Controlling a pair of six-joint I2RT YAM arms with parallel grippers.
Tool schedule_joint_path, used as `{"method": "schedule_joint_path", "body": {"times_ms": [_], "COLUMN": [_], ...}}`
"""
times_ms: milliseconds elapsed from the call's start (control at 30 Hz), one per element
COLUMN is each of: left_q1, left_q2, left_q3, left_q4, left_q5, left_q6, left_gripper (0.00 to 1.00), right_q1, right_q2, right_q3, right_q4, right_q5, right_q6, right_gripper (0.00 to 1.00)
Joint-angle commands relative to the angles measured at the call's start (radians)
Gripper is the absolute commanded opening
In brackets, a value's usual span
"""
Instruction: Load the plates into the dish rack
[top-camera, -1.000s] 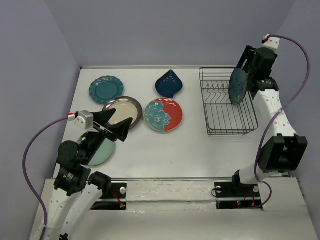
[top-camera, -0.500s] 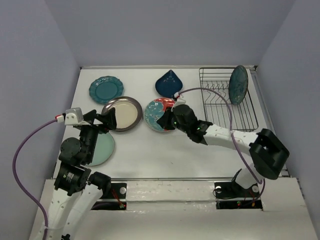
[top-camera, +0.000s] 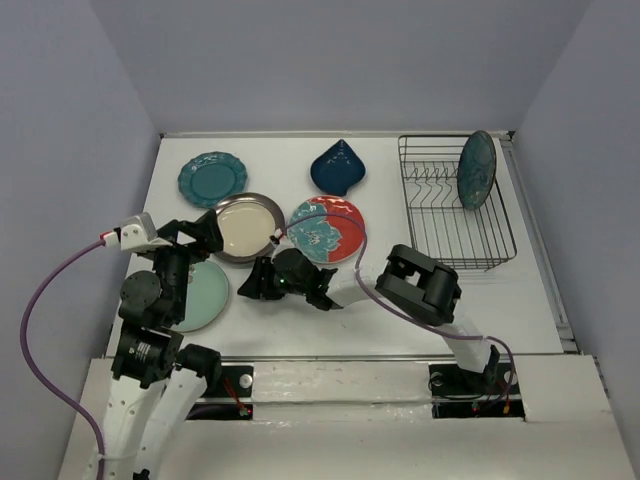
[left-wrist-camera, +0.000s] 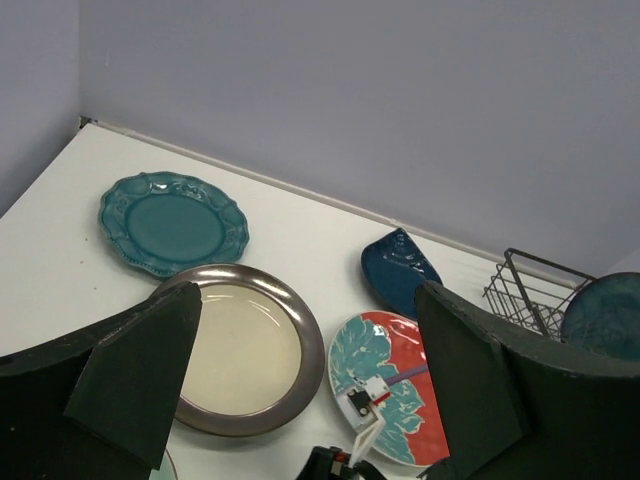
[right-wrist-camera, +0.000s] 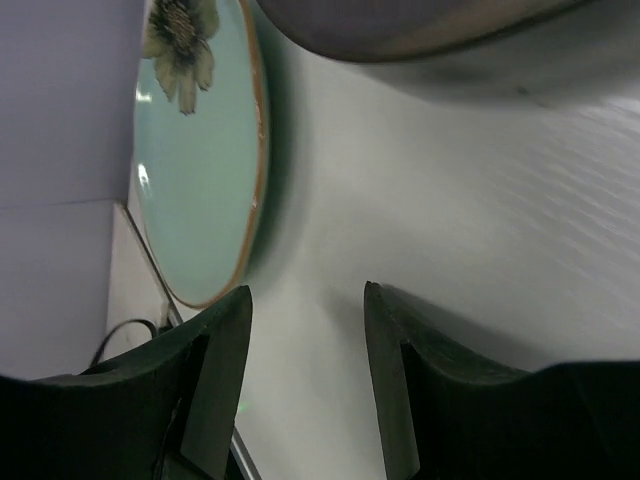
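The right gripper slides low toward the left in the top view and straddles that rim next, because the mint plate's brown rim (right-wrist-camera: 252, 235) faces its open fingers.
The glossy dark teal plate (top-camera: 477, 170) stands upright in the black dish rack (top-camera: 440, 256) at the back right. The other plates lie flat: scalloped teal (top-camera: 212, 178), navy teardrop (top-camera: 337, 167), cream with brown rim (top-camera: 245, 227), red-and-teal floral (top-camera: 327, 230) and pale mint (top-camera: 203, 295). My right gripper (top-camera: 248, 283) is open and empty, low over the table beside the mint plate (right-wrist-camera: 195, 170). My left gripper (top-camera: 205, 238) is open and empty above the cream plate's (left-wrist-camera: 245, 350) left edge.
The right arm stretches low across the table's front middle, under the floral plate (left-wrist-camera: 385, 385). The rack (left-wrist-camera: 530, 295) has free prongs left of the teal plate (left-wrist-camera: 605, 315). The table's near edge runs just in front of the mint plate.
The right gripper let go of the dark teal plate in the rack and swung left across the table to the mint plate. The left gripper drew back slightly to the left.
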Motion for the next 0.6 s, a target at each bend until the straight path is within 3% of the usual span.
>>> {"method": "schedule_joint_path", "body": {"times_ms": [0,333,400,567], "left_q1": [0.011,0.014,0.016,0.014], "left_q2": [0.013,0.029,0.029,0.027], "left_q3": [0.025,0.025,0.025,0.025], "left_q4": [0.053,0.063,0.062,0.063], "left_q5": [0.018,0.061,0.064,0.072], "left_q6": [-0.004,-0.004,-0.004,-0.007], "left_gripper": [0.99,0.99,0.99,0.99], "right_q1": [0.026,0.057,0.057,0.057], "right_q2": [0.089,0.25,0.275,0.305], "right_q3": [0.142,0.24,0.257,0.291], "right_q4": [0.1,0.135,0.149,0.136], "right_q5": [-0.056,-0.043,-0.046,-0.028], "right_q6": [0.076,0.173,0.207,0.233], "right_gripper": [0.55,0.51,0.43,0.35]}}
